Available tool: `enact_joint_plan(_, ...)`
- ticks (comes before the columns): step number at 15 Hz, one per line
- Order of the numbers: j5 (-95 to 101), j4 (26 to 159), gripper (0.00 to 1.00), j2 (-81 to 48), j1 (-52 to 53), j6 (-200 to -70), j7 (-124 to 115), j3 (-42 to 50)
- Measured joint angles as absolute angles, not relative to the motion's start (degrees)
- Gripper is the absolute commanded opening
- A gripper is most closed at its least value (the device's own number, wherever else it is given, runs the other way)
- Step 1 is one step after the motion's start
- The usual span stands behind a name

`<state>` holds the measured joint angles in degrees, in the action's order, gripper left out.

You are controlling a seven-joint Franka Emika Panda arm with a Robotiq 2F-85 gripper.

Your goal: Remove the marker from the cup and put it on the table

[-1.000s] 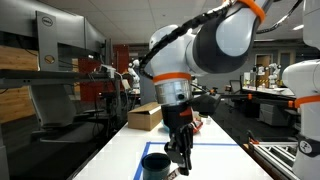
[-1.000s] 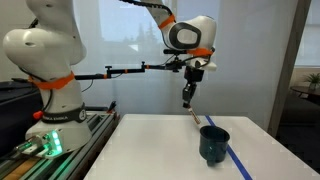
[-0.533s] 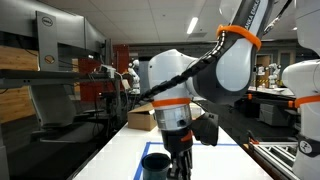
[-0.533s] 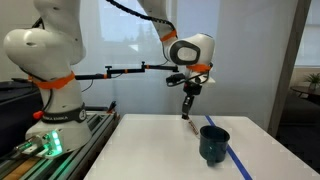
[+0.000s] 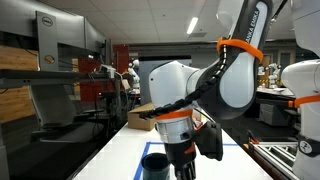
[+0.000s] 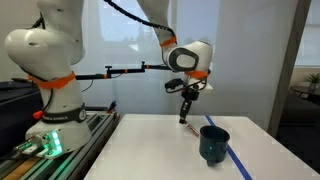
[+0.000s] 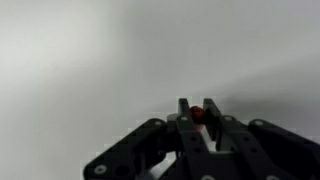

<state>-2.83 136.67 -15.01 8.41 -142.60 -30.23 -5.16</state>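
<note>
The marker is clear of the cup already; my gripper should next lower slightly toward the bare white table beside the dark cup and open.
My gripper (image 6: 185, 108) is shut on a white marker with a reddish end (image 6: 184, 118) and holds it above the white table (image 6: 150, 150), to the left of the dark cup (image 6: 214, 142). In the wrist view the marker's red end (image 7: 198, 115) sits clamped between the two fingers (image 7: 198, 112) over the pale table. In an exterior view the gripper (image 5: 186, 163) hangs low beside the dark cup (image 5: 155, 164). The marker is outside the cup and its lower end is down by the table top.
Blue tape (image 6: 240, 164) runs along the table beside the cup. A cardboard box (image 5: 143, 117) stands at the far end of the table. The white base of my arm (image 6: 45, 75) stands on a rail to one side.
The arm has moved down and away from the cup with the marker in the gripper, and the wrist has tilted, so the marker now hangs closer to the table.
</note>
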Motion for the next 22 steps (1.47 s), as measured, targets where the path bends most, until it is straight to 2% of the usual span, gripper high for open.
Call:
enact_joint_plan(6, -2.6, 137.0, 0.05, -16.1, 8.8, -142.8, -30.2, -4.0)
enact_joint_plan(7, -2.3, 137.0, 0.44, -16.4, 8.9, -143.0, -30.2, -3.6)
enact_joint_plan(8, -1.8, 137.1, 0.45, -16.7, 9.0, -143.2, -30.2, -3.3)
enact_joint_plan(15, -0.7, 137.1, 0.96, -17.6, 10.2, -144.8, -30.4, -2.2)
enact_joint_plan(16, -0.7, 137.1, 1.0, -17.3, 10.5, -144.8, -30.6, -2.2)
enact_joint_plan(22, 0.5, 137.0, 1.0, -11.2, 12.4, -144.1, -35.1, -2.2)
